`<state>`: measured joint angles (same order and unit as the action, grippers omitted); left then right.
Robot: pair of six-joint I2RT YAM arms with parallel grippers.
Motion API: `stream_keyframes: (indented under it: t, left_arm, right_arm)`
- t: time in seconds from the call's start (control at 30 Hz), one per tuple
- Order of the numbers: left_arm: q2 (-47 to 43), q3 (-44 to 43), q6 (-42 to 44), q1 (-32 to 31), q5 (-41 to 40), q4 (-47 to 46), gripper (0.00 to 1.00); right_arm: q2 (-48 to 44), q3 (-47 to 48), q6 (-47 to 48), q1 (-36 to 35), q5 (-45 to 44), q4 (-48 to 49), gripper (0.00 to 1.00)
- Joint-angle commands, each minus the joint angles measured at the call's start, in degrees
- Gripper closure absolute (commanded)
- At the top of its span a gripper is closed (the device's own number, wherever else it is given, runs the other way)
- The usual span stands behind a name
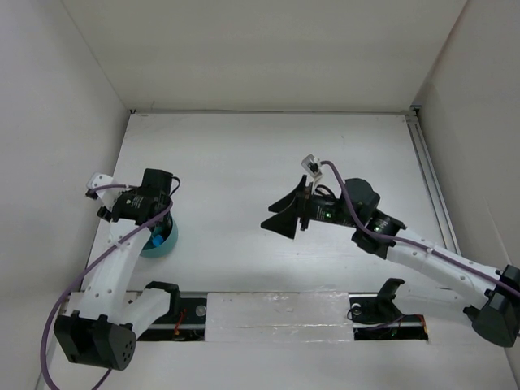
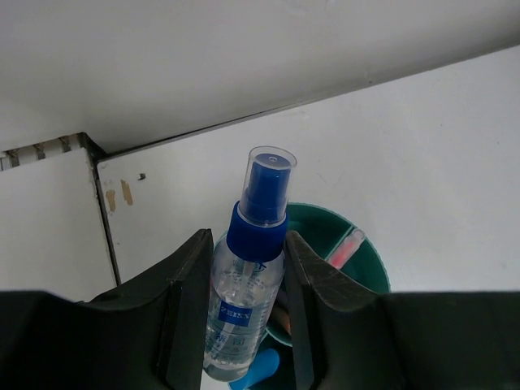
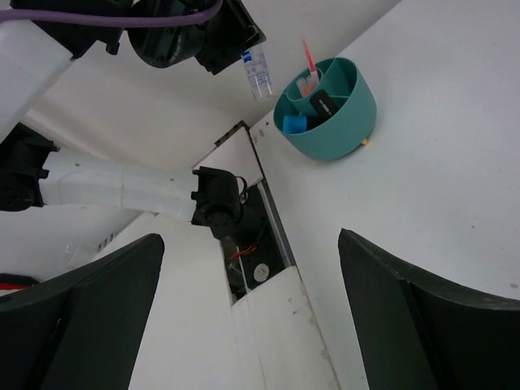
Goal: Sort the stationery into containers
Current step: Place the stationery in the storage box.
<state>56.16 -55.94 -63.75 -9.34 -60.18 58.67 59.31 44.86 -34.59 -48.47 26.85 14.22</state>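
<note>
The bottle still hangs above the teal cup's rim. My left gripper will turn and move down toward the section beside the blue piece (image 2: 260,370) and release the bottle there.
My left gripper (image 2: 244,248) is shut on a small clear spray bottle (image 2: 248,284) with a blue cap, holding it just above the teal cup (image 2: 367,258). The cup holds a pink-ended marker (image 2: 349,244), a blue piece (image 2: 260,370) and a black item (image 3: 323,106). In the top view the left gripper (image 1: 153,227) hangs over the cup (image 1: 165,242) at the table's left. The right wrist view shows the bottle (image 3: 258,73) above and left of the cup (image 3: 337,114). My right gripper (image 1: 282,214) is open and empty over the table's middle. No pencils or eraser show.
The white table (image 1: 244,162) is walled on three sides. A metal rail (image 1: 435,187) runs along the right edge. A white strip with black mounts (image 1: 276,313) lies at the near edge by the arm bases.
</note>
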Motion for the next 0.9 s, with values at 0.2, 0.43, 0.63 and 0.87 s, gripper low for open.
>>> stream_keyframes:
  t: [0.2, 0.43, 0.63, 0.87]
  left_arm:
    - [3.25, -2.33, -10.35, 0.12, -8.01, 5.92, 1.0]
    - [1.93, -1.19, -12.1, 0.12, -8.02, 5.92, 1.0]
    - [0.26, 1.01, -15.71, 0.12, -8.02, 5.92, 1.0]
    - [1.48, 1.01, -15.71, 0.12, -8.02, 5.92, 1.0]
  right_arm:
    - [-0.6, -0.56, -0.84, -4.35, -2.42, -1.03, 0.06]
    - [-1.83, -0.04, -0.3, -5.58, -3.65, -1.91, 0.06]
    - [-3.67, -0.04, -0.3, -5.58, -4.7, -2.97, 0.06]
    - [-5.34, 0.49, 0.75, -7.34, -6.64, -4.64, 0.06]
